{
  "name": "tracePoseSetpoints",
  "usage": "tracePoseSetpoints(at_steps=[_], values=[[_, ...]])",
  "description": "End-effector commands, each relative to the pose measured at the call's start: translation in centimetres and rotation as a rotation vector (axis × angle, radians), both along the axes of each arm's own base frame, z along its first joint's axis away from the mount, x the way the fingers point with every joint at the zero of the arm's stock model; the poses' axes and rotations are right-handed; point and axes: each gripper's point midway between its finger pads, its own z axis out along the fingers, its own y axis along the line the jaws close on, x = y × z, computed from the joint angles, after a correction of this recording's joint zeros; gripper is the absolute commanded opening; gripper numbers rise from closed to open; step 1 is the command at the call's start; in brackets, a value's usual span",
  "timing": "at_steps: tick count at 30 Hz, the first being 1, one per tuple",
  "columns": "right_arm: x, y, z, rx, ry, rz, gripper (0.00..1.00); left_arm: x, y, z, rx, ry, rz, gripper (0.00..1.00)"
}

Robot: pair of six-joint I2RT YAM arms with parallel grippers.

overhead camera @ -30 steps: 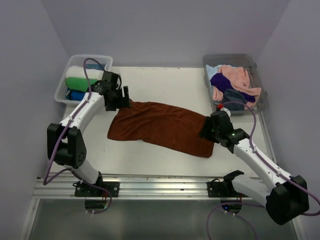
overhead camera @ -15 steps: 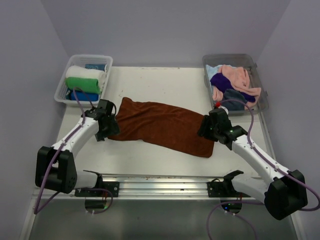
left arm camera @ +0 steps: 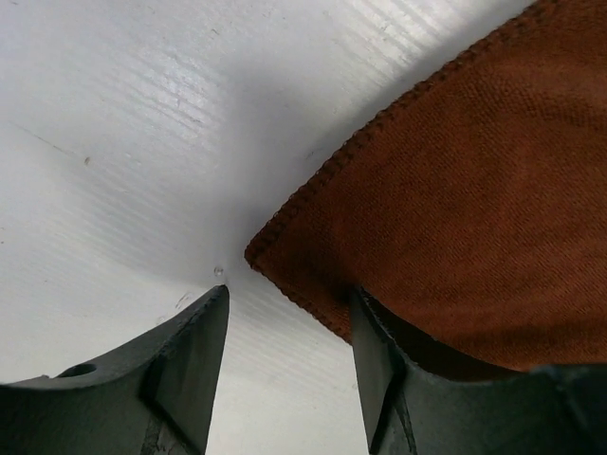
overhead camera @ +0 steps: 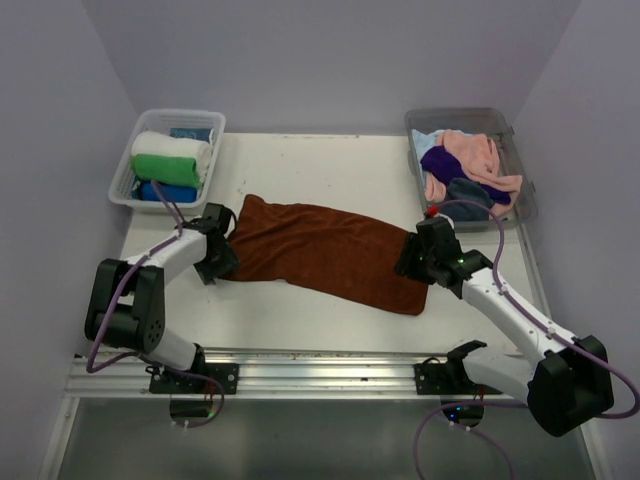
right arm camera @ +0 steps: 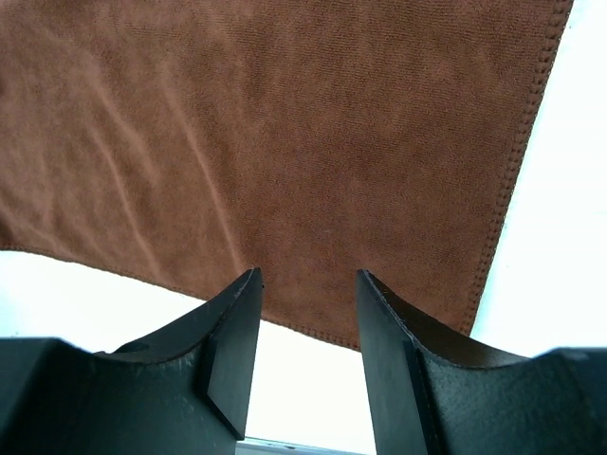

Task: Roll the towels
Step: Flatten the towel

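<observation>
My right gripper lowers back onto the near corner at this end of the towel next.
A brown towel (overhead camera: 325, 252) lies spread flat across the middle of the white table, slanting from upper left to lower right. My left gripper (overhead camera: 222, 262) is open, low over the towel's near left corner (left arm camera: 261, 254); that corner lies just ahead of the gap between the fingers. My right gripper (overhead camera: 408, 258) is open and empty at the towel's right end; the wrist view shows the towel (right arm camera: 303, 142) and its hemmed edge ahead of the fingers.
A clear bin (overhead camera: 136, 186) at the back left holds rolled white, green and blue towels. A clear bin (overhead camera: 520, 190) at the back right holds loose pink, purple and dark towels. A metal rail (overhead camera: 300, 372) runs along the near edge.
My left gripper has moved from the towel's far left corner, near the left bin, down to the near left corner. The towel's left end lies as before. The right gripper barely moved.
</observation>
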Motion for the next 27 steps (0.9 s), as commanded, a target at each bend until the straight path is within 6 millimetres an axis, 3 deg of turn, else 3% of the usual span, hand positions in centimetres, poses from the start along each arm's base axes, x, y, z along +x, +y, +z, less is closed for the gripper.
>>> tracePoseSetpoints(at_steps=[1,4,6,7,10,17,27], values=[[0.1,0.1,1.3,0.007,-0.020,0.005,0.47,1.8,0.6,-0.4,0.022,-0.050,0.061,0.56],[-0.4,-0.2,1.3,0.000,0.000,-0.006,0.47,1.4,0.7,-1.5,0.028,-0.031,0.066,0.50],[-0.9,-0.6,0.8,-0.003,0.024,-0.035,0.47,1.4,0.8,-1.8,0.034,-0.025,0.070,0.40],[-1.5,-1.0,0.4,-0.014,0.050,-0.055,0.47,1.2,0.9,-2.1,0.037,-0.014,0.067,0.24],[-3.2,-2.2,-0.9,-0.027,0.121,-0.159,0.48,1.2,0.8,-1.6,0.035,-0.025,0.062,0.00],[-6.9,-3.7,-4.0,0.006,0.213,-0.333,0.54,1.4,1.1,1.4,0.034,-0.124,0.058,0.00],[-6.6,-3.5,-6.5,0.023,0.232,-0.386,0.52,1.5,0.3,2.2,-0.011,-0.134,0.018,0.00]])
